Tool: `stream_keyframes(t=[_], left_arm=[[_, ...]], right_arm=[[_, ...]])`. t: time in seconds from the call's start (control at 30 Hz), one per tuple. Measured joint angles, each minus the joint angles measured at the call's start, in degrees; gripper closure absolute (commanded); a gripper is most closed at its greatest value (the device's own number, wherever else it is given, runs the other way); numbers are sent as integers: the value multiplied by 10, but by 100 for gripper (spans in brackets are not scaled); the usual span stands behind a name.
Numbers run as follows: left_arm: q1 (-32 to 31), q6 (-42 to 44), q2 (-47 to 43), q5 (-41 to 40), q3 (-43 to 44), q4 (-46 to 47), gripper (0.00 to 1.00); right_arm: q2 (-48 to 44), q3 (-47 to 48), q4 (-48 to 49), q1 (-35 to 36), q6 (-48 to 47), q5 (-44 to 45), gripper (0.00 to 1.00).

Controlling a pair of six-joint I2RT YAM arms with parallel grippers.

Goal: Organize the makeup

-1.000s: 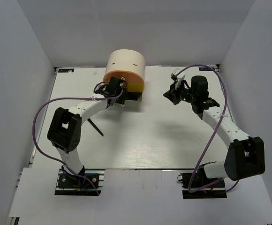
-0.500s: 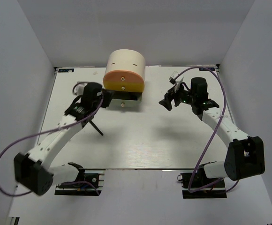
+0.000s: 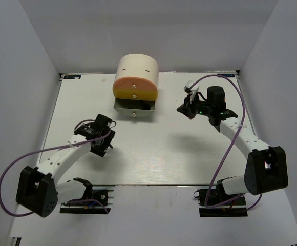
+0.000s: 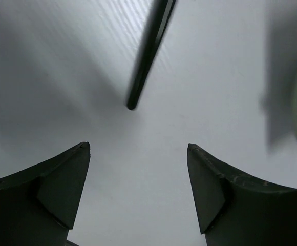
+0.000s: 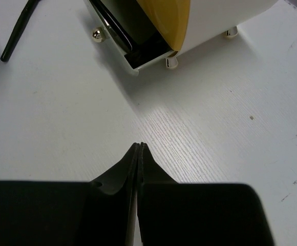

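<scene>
My left gripper should go outward past the brush's near end, then down astride its handle.
The only makeup showing is the thin black stick brush (image 4: 148, 51), lying on the white table. My left gripper (image 4: 138, 148) is open right above the table. The brush's near end lies just ahead of the gap, touching neither finger. In the top view the left gripper (image 3: 102, 139) covers the brush. The right wrist view catches the brush (image 5: 18, 31) at its far left. My right gripper (image 3: 183, 109) is shut on nothing and hovers right of the box; its fingertips (image 5: 140, 147) meet above bare table.
The round cream box (image 3: 136, 72) with an orange-yellow front stands at the back centre. Its lower drawer (image 3: 133, 108) is pulled open; the dark inside (image 5: 133, 43) shows no clear contents. White walls close in the table (image 3: 158, 154) on three sides.
My left arm swung from the box's drawer down and left to over the stick brush, and its jaws opened. The right gripper opened briefly, shut again and barely moved.
</scene>
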Motion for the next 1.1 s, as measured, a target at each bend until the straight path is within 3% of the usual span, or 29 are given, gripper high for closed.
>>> stream_keyframes(t=[0.33, 0.53, 0.77, 0.87, 1.1], left_arm=[[84, 106, 197, -3, 106, 6, 11], [140, 191, 283, 13, 164, 24, 16], [162, 247, 332, 36, 177, 33, 25], [167, 262, 352, 47, 182, 37, 34], [169, 284, 361, 56, 186, 44, 77]], right_arm=[[-3, -14, 1, -4, 1, 7, 100], [-6, -21, 1, -13, 1, 13, 100], [-6, -22, 3, -21, 7, 14, 100], [-6, -22, 4, -22, 9, 14, 100], [-6, -22, 4, -23, 13, 13, 100]])
